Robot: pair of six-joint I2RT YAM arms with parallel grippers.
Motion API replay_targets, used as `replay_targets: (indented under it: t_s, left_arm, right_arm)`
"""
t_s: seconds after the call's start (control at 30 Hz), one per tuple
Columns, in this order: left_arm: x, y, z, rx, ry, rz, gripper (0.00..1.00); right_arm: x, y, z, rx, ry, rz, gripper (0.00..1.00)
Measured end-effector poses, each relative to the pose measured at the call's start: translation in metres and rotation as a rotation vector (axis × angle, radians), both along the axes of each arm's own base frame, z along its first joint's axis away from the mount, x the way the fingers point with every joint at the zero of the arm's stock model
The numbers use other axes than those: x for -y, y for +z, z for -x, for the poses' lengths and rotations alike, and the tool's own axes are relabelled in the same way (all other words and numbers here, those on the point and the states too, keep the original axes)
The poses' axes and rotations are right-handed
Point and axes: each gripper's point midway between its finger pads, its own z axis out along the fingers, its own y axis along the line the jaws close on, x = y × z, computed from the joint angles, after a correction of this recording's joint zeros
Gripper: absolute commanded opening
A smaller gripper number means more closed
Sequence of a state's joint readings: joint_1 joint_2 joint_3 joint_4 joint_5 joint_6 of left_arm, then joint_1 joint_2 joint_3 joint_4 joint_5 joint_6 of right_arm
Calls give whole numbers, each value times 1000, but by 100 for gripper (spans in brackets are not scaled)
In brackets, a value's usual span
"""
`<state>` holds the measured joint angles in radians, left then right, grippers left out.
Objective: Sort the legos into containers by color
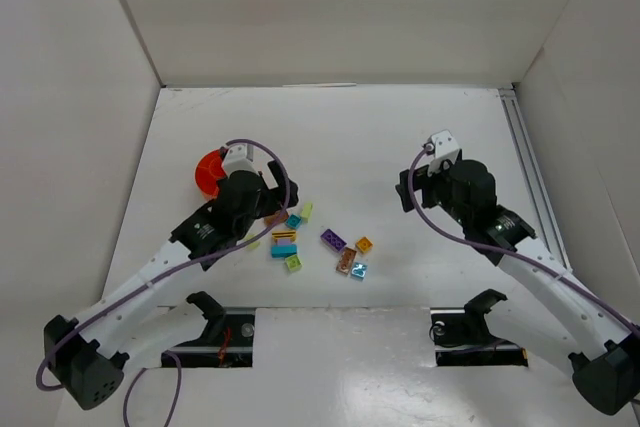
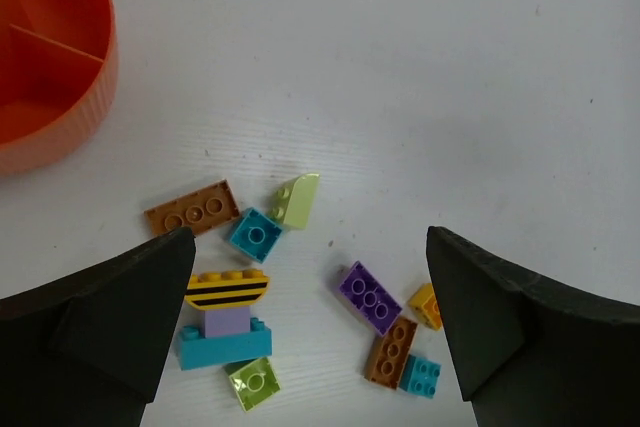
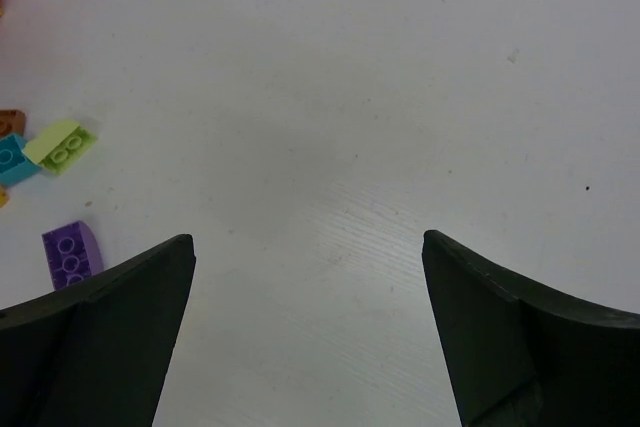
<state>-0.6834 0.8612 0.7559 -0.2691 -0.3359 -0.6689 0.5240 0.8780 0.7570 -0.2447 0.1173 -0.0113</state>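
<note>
The pale lime slope (image 2: 299,199) lies below, rightward in the top view, so my left gripper descends onto its far end next, clear of the teal square.
The legos lie scattered mid-table: a purple brick (image 1: 333,239), an orange one (image 1: 364,244) and a teal brick (image 1: 284,250) under a yellow-and-black striped piece (image 2: 227,290). The left wrist view also shows a brown plate (image 2: 192,208), a teal square (image 2: 255,234), a pale lime slope (image 2: 299,199) and a lime square (image 2: 253,383). The orange-red bowl (image 1: 210,173), divided inside (image 2: 50,77), is partly hidden by my left arm. My left gripper (image 2: 310,237) hangs open over the legos, holding nothing. My right gripper (image 3: 307,239) is open over bare table to the right of them.
White walls enclose the table on three sides. A metal rail (image 1: 530,167) runs along the right edge. The arm mounts (image 1: 215,332) (image 1: 475,332) sit at the near edge. A purple cable (image 1: 270,152) loops over the left wrist.
</note>
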Motion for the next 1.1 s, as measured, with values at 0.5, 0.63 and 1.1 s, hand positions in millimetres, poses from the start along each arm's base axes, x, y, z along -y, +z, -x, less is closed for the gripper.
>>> replay_targets:
  t_s: [0.5,0.63,1.1]
  left_arm:
    - [43,-83,-18,-214,-209,-210,93]
    - [53,-91,-31,-221,-248,-258,86]
    - [67,-141,-54,-296,-335,-411,58]
  right_arm:
    - [27,-4,8,-24,-101,13,97]
    - [37,-28,2,-130,-147,49,96]
    - [64,-47,4,-227,-217,53,93]
